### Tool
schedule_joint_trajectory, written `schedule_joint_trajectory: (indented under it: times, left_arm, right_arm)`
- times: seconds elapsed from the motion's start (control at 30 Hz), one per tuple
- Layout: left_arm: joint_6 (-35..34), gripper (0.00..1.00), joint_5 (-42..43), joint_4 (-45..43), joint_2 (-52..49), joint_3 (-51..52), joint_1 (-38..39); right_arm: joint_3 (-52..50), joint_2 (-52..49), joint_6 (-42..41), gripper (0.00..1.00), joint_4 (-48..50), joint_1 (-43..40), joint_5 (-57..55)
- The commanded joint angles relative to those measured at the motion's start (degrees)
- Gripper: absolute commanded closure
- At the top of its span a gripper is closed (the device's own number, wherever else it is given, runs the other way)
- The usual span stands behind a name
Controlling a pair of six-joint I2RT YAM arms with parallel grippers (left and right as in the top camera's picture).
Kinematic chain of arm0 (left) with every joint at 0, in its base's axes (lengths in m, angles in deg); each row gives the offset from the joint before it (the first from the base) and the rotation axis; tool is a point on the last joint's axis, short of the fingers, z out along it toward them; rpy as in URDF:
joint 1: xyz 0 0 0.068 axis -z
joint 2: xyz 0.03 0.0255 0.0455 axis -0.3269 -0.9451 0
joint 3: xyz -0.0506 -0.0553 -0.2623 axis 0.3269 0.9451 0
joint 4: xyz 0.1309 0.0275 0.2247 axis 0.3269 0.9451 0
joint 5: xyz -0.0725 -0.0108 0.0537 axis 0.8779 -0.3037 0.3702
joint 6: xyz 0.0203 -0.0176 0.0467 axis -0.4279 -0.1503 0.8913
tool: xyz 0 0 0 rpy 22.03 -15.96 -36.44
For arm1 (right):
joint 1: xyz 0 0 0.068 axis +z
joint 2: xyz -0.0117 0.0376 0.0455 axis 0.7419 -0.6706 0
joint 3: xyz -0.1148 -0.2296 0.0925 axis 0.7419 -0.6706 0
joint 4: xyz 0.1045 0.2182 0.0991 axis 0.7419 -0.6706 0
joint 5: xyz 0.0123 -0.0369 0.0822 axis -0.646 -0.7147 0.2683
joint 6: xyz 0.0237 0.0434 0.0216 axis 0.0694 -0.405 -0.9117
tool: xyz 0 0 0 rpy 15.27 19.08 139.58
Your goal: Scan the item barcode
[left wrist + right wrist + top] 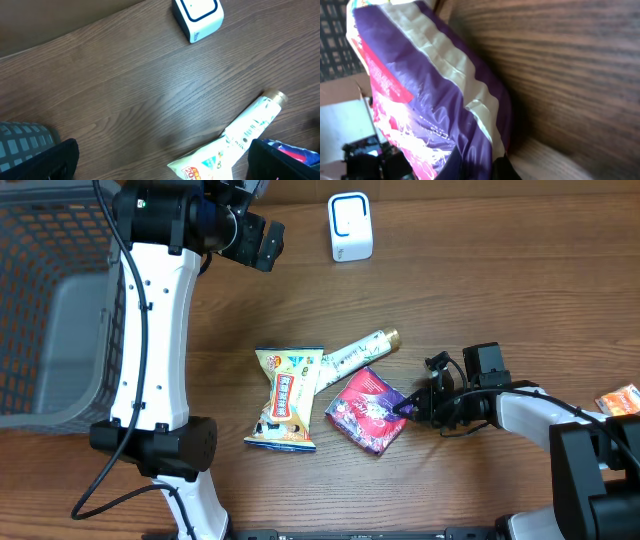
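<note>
My right gripper should lift, move left in the overhead view to the tabletop by the tube, flip the packet's barcode-free front down there and release.
A purple and pink snack packet [367, 410] lies on the wooden table, and in the right wrist view this packet [435, 100] fills the left half. My right gripper [408, 408] is shut on its right edge; the right gripper [485, 169] pinches the purple foil between dark fingers [506, 170]. The white scanner [350, 227] stands at the back of the table, seen as the scanner [198, 17] in the left wrist view. My left gripper [250, 240] hangs open high at the back left, and the left gripper [162, 165] holds nothing.
A yellow snack packet [288, 398] and a white tube [355, 352] lie just left of the purple packet. A grey mesh basket [50, 310] stands at the far left. An orange item [620, 400] lies at the right edge.
</note>
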Motion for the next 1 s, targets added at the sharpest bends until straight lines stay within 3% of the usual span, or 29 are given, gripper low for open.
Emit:
schedule_joint_trajectory:
  times: [0.0, 0.13, 0.3, 0.53, 0.73, 0.97]
  left_arm:
    - [-0.81, 0.0, -0.15, -0.02, 0.44, -0.35, -0.11]
    - [-0.81, 0.0, -0.15, -0.02, 0.44, -0.35, -0.11]
    - [-0.81, 0.0, -0.15, -0.02, 0.44, -0.35, -0.24]
    - [-0.81, 0.0, -0.15, -0.02, 0.44, -0.35, -0.22]
    - [-0.81, 0.0, -0.17, -0.02, 0.44, -0.35, -0.22]
    - [-0.81, 0.0, -0.15, -0.02, 0.44, -0.35, -0.22]
  right_arm:
    - [-0.33, -0.33, 1.09, 0.96, 1.57, 0.09, -1.9]
    - [0.72, 0.92, 2.64, 0.96, 0.2, 0.09, 1.2]
    - [6.51, 8.22, 2.82, 0.96, -9.7, 0.09, -2.89]
    - [17.44, 21.42, 2.8, 0.96, -23.3, 0.79, -36.2]
    - [19.61, 26.6, 1.07, 0.96, -22.45, 4.42, -65.75]
    - [19.61, 26.4, 1.79, 0.96, -15.87, 15.89, -97.85]
